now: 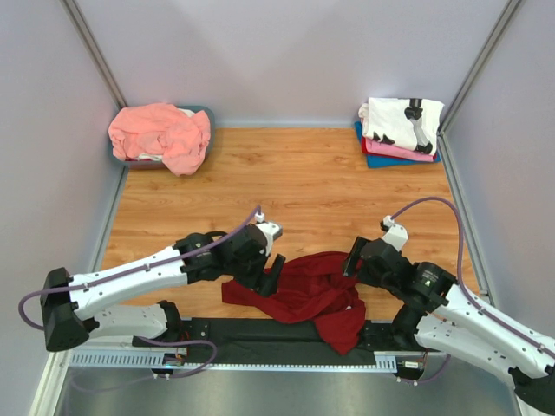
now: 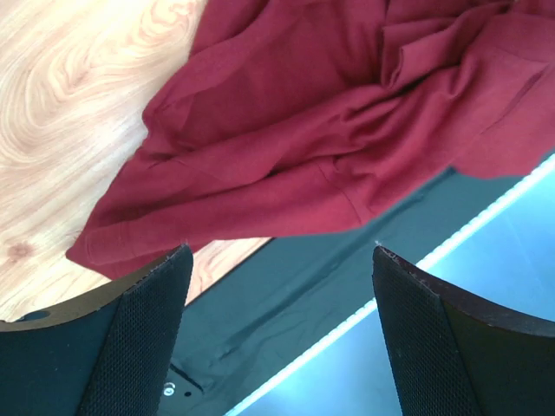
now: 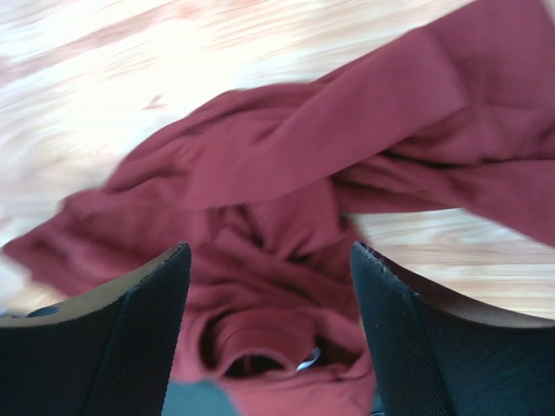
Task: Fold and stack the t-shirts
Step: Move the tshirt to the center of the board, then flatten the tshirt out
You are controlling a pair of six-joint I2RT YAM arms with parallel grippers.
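The shirt's narrow tip [image 1: 232, 292] [image 2: 102, 244] sticks out from the crumple, so my left gripper will next swing to the left in the top view, turn and go down onto that tip.
A dark red t-shirt [image 1: 308, 290] lies crumpled at the table's near middle, partly over the black mat [image 1: 251, 336]. My left gripper [image 1: 271, 276] is open at the shirt's left edge; in the left wrist view [image 2: 282, 251] the shirt [image 2: 329, 130] lies just beyond its fingertips. My right gripper [image 1: 351, 264] is open at the shirt's right side; in the right wrist view [image 3: 270, 251] it hovers over the shirt's collar [image 3: 260, 342]. A salmon-pink shirt [image 1: 160, 134] is heaped at the back left. A folded stack with the white printed shirt [image 1: 401, 121] on top, pink and blue beneath, sits at the back right.
The salmon shirt lies in a grey-blue basket [image 1: 205, 113]. Grey walls close in the wooden table [image 1: 286, 186] on three sides. A metal rail [image 1: 234, 360] runs along the near edge.
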